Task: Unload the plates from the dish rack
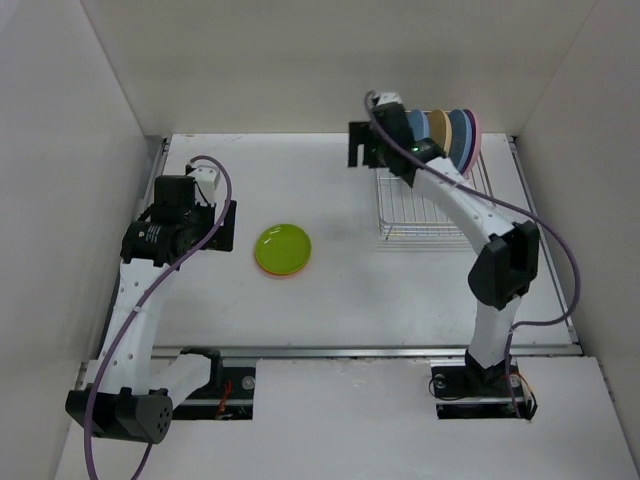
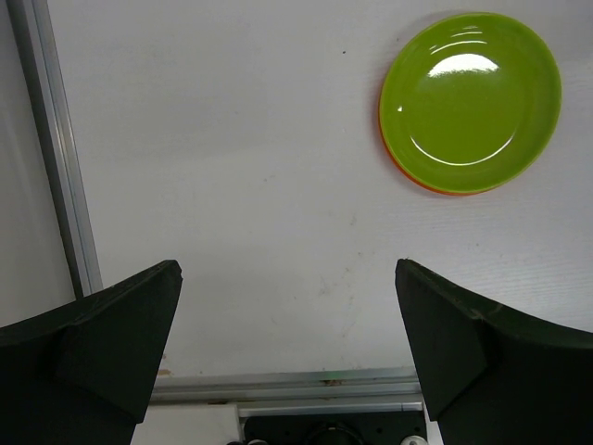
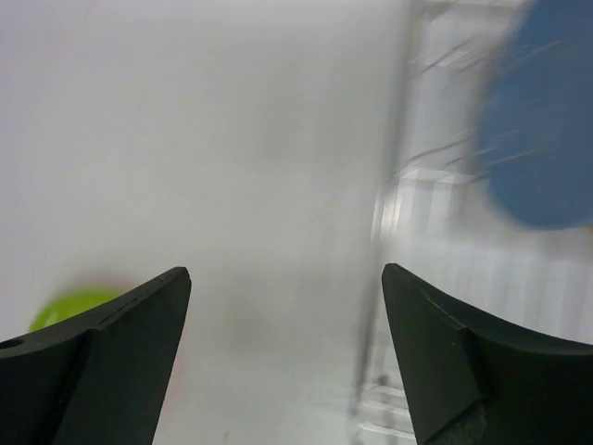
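My right gripper swings over the rack (image 1: 430, 215) next and tilts onto the light blue plate's rim, since that nearest plate stands to its right in the top view.
A lime green plate (image 1: 283, 248) lies on an orange plate (image 2: 408, 172) on the table, left of centre. Several larger plates (image 1: 452, 134), light blue, tan, darker blue and pink, stand on edge at the far end of the silver wire dish rack (image 1: 430, 215). My right gripper (image 1: 358, 146) hovers left of those plates with its jaws open and nothing between them (image 3: 285, 278); its view is blurred, with a blue plate (image 3: 547, 120) at upper right. My left gripper (image 1: 224, 226) is open over bare table (image 2: 287, 278), left of the green plate (image 2: 470, 97).
An aluminium rail (image 2: 56, 158) borders the table's left side, and another runs along the near edge (image 1: 360, 351). White walls enclose the table on three sides. The near part of the rack holds no plates.
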